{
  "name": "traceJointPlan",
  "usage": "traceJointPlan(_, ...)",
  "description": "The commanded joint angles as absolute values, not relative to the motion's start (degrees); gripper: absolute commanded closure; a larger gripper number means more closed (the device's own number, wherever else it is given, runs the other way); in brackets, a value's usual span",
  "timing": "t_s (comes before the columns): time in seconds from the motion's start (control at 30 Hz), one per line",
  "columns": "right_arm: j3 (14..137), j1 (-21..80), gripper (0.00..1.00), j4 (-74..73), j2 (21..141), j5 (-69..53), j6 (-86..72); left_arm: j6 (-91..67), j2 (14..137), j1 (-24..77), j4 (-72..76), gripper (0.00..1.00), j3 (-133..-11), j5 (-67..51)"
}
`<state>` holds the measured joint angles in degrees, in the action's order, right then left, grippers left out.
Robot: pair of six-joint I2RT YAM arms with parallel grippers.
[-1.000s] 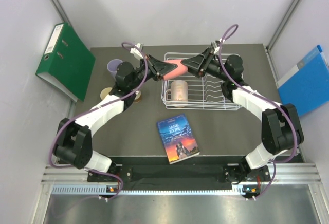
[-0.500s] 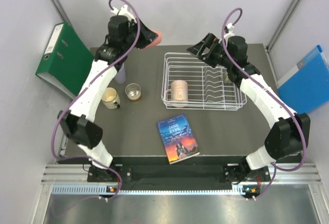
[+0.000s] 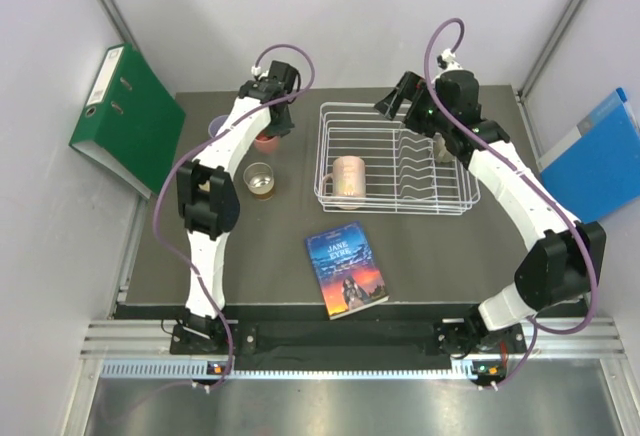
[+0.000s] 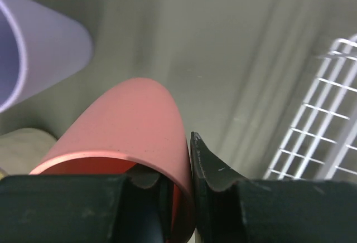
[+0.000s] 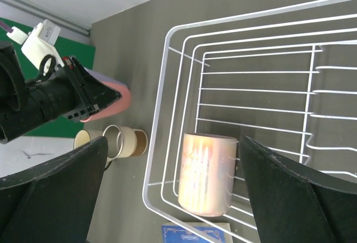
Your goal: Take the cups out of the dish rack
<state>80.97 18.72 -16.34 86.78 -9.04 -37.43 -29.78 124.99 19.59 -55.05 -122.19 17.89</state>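
I will next lower my left gripper to the free table beside the lilac tumbler [image 3: 217,127] until the base of the salmon-pink cup [image 3: 264,143] stands, then open, as the cup is still above.
My left gripper [image 3: 268,132] is shut on the rim of the salmon-pink cup [image 3: 264,143], one finger inside and one outside [image 4: 209,168]. It holds the cup low over the table, left of the dish rack [image 3: 330,114]. The lilac tumbler [image 3: 217,127] stands just left of it and also shows in the left wrist view [image 4: 39,53]. The pale peach mug [image 3: 347,176] stands in the rack's near left corner [image 5: 207,173]. My right gripper [image 3: 400,102] is open and empty above the rack's far left part. A beige mug [image 5: 83,138] is partly hidden under my left arm.
A small tan cup [image 3: 260,181] stands left of the rack. A paperback book [image 3: 346,270] lies in front of the rack. A green binder [image 3: 125,116] leans at the left edge and a blue folder [image 3: 598,156] at the right. Upright prongs [image 3: 415,171] fill the rack's right half.
My left arm has swung down from high at the back to the table left of the rack, still holding the salmon-pink cup. My right gripper has shifted slightly over the rack.
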Motion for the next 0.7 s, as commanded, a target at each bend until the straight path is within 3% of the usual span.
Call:
traceJointPlan(0.0, 83.1, 19.2, 0.01, -16.6, 86.3, -7.7, -35.3, -28.6, 126.0, 18.7, -57.7, 1.00, -129.6, 23.9)
traceJointPlan(0.67, 85.3, 19.7, 0.01, -18.5, 91.5, -6.6, -34.5, -31.9, 140.6, 12.7, -56.6, 1.00, -135.7, 12.0)
